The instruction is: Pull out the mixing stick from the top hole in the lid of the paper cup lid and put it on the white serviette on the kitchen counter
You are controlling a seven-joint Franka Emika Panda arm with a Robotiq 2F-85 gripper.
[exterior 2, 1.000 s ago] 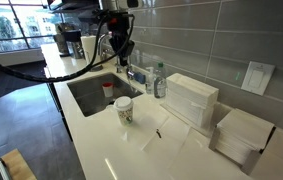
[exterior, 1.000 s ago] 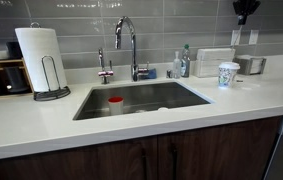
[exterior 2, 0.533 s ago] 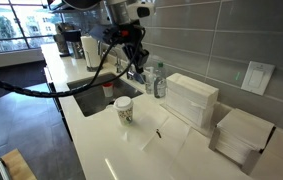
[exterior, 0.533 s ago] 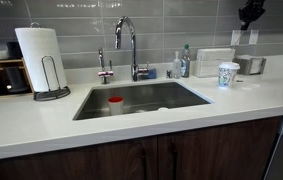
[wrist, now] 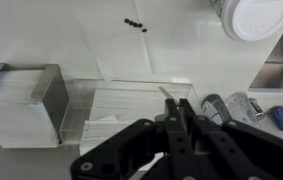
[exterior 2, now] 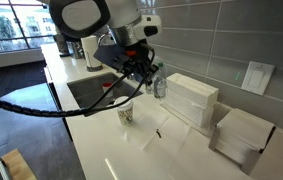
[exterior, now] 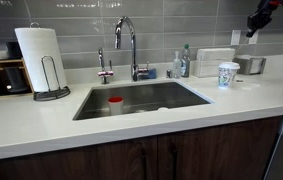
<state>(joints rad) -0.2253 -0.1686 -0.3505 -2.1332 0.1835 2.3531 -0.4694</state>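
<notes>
My gripper brings the mixing stick down onto the white serviette, bare between its dark specks and the cup [exterior: 228,73], next. It then releases the mixing stick on that part of the serviette.
The paper cup [exterior: 228,73] with its white lid [wrist: 257,16] stands on the white kitchen counter [exterior: 131,125] beside the sink; the arm partly hides it in an exterior view [exterior 2: 124,114]. My gripper [wrist: 174,103] is shut, and a thin pale sliver, the mixing stick [wrist: 167,93], pokes out between its fingertips. The gripper hangs high above the counter in both exterior views [exterior: 253,27] [exterior 2: 144,75], away from the cup. The white serviette [wrist: 131,50] lies flat on the counter and carries a few small dark specks; it also shows in an exterior view [exterior 2: 161,135].
Two napkin dispensers [exterior 2: 191,98] [exterior 2: 243,135], one clear and one steel, stand against the tiled wall. Bottles [exterior: 184,62] and a faucet [exterior: 131,45] sit behind the steel sink [exterior: 141,98], which holds a red-topped container [exterior: 115,103]. A paper towel roll [exterior: 39,60] stands further along.
The arm has come lower and moved to the right in exterior view 1, and the gripper has tilted. The cup has not moved.
</notes>
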